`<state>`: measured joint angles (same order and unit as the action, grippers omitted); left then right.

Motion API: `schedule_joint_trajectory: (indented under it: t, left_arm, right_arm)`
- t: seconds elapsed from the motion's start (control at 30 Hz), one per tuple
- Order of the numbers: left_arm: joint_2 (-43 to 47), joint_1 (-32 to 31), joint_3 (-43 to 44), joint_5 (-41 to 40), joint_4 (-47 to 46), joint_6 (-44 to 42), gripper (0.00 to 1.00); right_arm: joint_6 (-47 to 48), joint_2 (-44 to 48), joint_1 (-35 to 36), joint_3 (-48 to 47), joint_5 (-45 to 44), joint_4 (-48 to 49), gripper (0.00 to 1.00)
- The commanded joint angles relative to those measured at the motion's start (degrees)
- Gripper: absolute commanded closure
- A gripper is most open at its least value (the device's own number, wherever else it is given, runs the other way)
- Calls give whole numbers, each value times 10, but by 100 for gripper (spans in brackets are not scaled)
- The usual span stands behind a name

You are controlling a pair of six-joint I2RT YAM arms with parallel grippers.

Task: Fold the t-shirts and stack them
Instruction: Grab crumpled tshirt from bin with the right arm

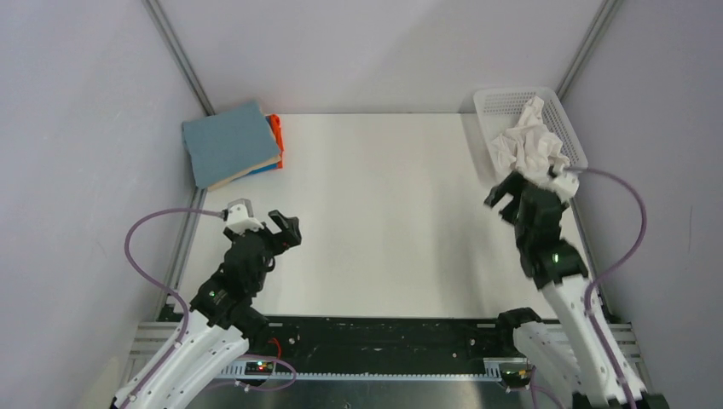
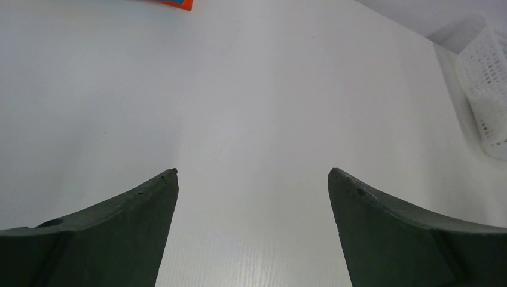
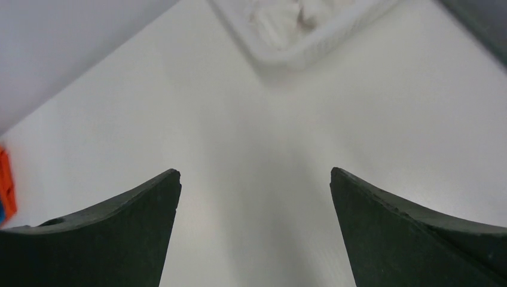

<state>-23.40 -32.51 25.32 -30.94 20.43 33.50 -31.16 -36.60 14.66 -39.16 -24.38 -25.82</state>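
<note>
The crumpled middle of the white t-shirt (image 1: 530, 143) lies outward beyond the basket's rim, so my right gripper reaches outward over that rim next, then down to close.
A stack of folded t-shirts lies at the table's far left corner, the dusty blue-grey one (image 1: 230, 141) on top, with beige, bright blue and orange (image 1: 276, 130) edges showing under it. The orange edge shows in the left wrist view (image 2: 177, 3) and the right wrist view (image 3: 5, 179). A crumpled white t-shirt (image 1: 530, 143) lies in the white mesh basket (image 1: 499, 102) at the far right; it also shows in the right wrist view (image 3: 281, 18). My left gripper (image 1: 288, 228) is open and empty over the table's left side. My right gripper (image 1: 505, 192) is open and empty just in front of the basket.
The white table (image 1: 384, 213) lies between grey walls with metal posts at the back corners. The basket shows in the left wrist view (image 2: 487, 84) and its rim in the right wrist view (image 3: 311, 51). Purple cables loop beside both arms.
</note>
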Motion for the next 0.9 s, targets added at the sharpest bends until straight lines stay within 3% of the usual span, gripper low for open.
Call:
schedule_joint_trajectory:
  t: [0.0, 0.03, 0.17, 0.3, 0.47, 0.57, 0.77, 0.83, 0.87]
  left_arm:
    - [-32, -2, 17, -17, -33, -6, 2]
    - [-43, -1, 18, -15, -33, -8, 2]
    - [-63, -2, 14, 3, -36, -9, 2]
    - [-79, 0, 17, -3, -40, -17, 2]
    - [-96, -1, 18, -16, -41, -24, 2]
    - [-110, -1, 20, -22, -45, -26, 2]
    - [-142, -1, 33, -20, -46, -29, 2]
    - [-148, 0, 34, -20, -46, -29, 2]
    - [-149, 0, 34, -19, -46, -29, 2]
  right_arm:
    - [39, -170, -102, -144, 36, 6, 0]
    - [42, -232, -146, -191, 76, -1, 0]
    - [81, -393, -221, -310, 100, 16, 0]
    - [139, -551, -252, -441, 99, 27, 0]
    - [194, -770, -271, -666, 97, -46, 0]
    - [210, -861, -276, -749, 91, -48, 0]
    - [196, -957, -279, -802, 101, -19, 12]
    - [192, -970, -282, -799, 122, -16, 20]
    - [189, -974, -284, -811, 129, -22, 30]
